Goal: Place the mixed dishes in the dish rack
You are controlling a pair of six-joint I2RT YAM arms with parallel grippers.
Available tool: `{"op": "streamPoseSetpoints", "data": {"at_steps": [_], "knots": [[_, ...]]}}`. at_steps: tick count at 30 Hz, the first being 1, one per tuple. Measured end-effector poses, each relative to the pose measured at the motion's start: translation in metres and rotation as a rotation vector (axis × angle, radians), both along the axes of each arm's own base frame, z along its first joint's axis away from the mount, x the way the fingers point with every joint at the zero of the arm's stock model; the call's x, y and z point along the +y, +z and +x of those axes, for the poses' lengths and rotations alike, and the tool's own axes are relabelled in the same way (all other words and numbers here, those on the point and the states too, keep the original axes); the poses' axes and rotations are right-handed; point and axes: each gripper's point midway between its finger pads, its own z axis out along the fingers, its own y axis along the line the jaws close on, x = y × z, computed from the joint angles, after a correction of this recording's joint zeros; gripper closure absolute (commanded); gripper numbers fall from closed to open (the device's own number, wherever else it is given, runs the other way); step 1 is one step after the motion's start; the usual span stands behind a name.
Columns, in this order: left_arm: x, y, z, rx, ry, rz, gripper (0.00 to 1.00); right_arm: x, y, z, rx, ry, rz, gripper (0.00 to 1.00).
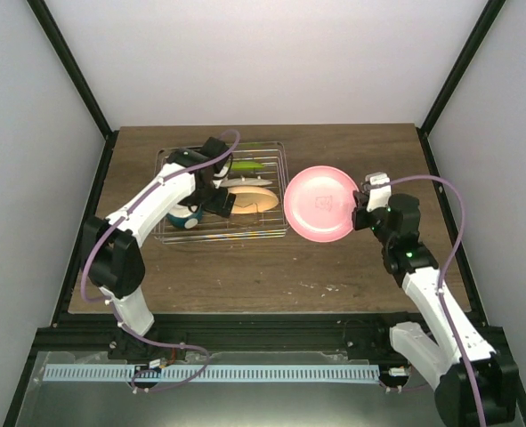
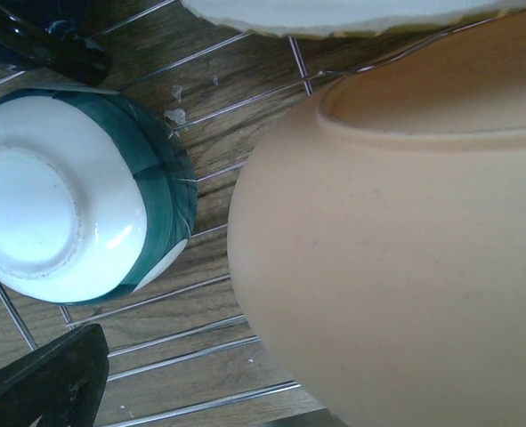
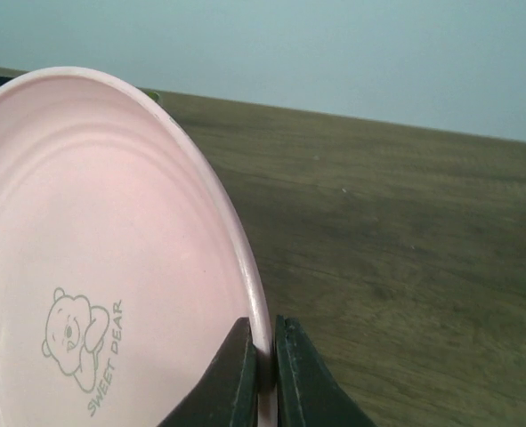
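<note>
My right gripper needs to swing left in the top view next, turn the pink plate upright and lower it into the rack's near strip (image 1: 246, 224), which is free.
The silver wire dish rack (image 1: 223, 238) stands at the back left. In it are a lime-green plate (image 1: 247, 165), a cream plate (image 1: 245, 182), a peach-tan plate (image 1: 255, 201) and the teal-and-white bowl (image 1: 186, 217). My left gripper (image 1: 219, 204) is open, low in the rack against the peach-tan plate (image 2: 396, 267). One finger (image 2: 40, 382) shows and the other is hidden behind the plate. The bowl (image 2: 67, 196) lies bottom-up beside it, and the dark blue mug (image 2: 31, 36) is just beyond. My right gripper (image 3: 264, 356) is shut on the rim of the salmon-pink plate (image 3: 93, 267), held tilted right of the rack (image 1: 320, 203).
Bare wooden table (image 1: 245, 276) lies in front of the rack and under the pink plate. Black frame posts (image 1: 441, 89) and white walls close in the back and sides. Rack wires (image 2: 156, 356) run under the left gripper.
</note>
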Motion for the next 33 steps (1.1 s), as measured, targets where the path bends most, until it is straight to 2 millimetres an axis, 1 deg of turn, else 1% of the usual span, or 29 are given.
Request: {"op": "streamPoseSetpoints", "data": {"at_steps": [4,8,12,14,16,19,21,23,26,31,33], "knots": [[-0.002,0.001,0.002,-0.002,-0.002,-0.009,0.0,0.01,0.016,-0.008,-0.079,0.059,0.002,0.99],[-0.003,0.003,0.003,-0.005,-0.002,-0.011,0.0,0.017,0.028,-0.01,-0.131,0.103,-0.003,0.99],[-0.003,0.003,0.003,-0.006,-0.001,-0.011,0.0,0.03,0.037,-0.011,-0.204,0.177,-0.012,0.99],[-0.003,0.003,0.003,-0.006,-0.001,-0.011,0.0,0.039,0.034,-0.01,-0.226,0.213,-0.023,0.99],[-0.003,0.003,0.003,-0.006,-0.001,-0.011,0.0,0.05,0.025,-0.009,-0.237,0.25,-0.041,0.99],[-0.003,0.003,0.003,-0.005,-0.001,-0.011,0.0,0.069,0.006,-0.008,-0.24,0.308,-0.073,0.99],[-0.003,0.003,0.003,-0.005,0.0,-0.011,0.0,0.079,0.0,-0.006,-0.259,0.326,-0.086,0.99],[-0.003,0.003,0.003,-0.005,0.004,-0.013,0.0,0.088,0.002,-0.004,-0.298,0.339,-0.09,0.99],[-0.004,0.003,0.004,-0.011,0.011,-0.017,0.0,0.098,0.009,0.0,-0.36,0.347,-0.095,0.99],[-0.004,0.003,0.006,-0.016,0.021,-0.021,0.0,0.106,0.018,0.004,-0.413,0.367,-0.109,0.99],[-0.004,0.003,0.006,-0.016,0.023,-0.021,0.0,0.108,0.025,0.005,-0.433,0.37,-0.117,0.99]]}}
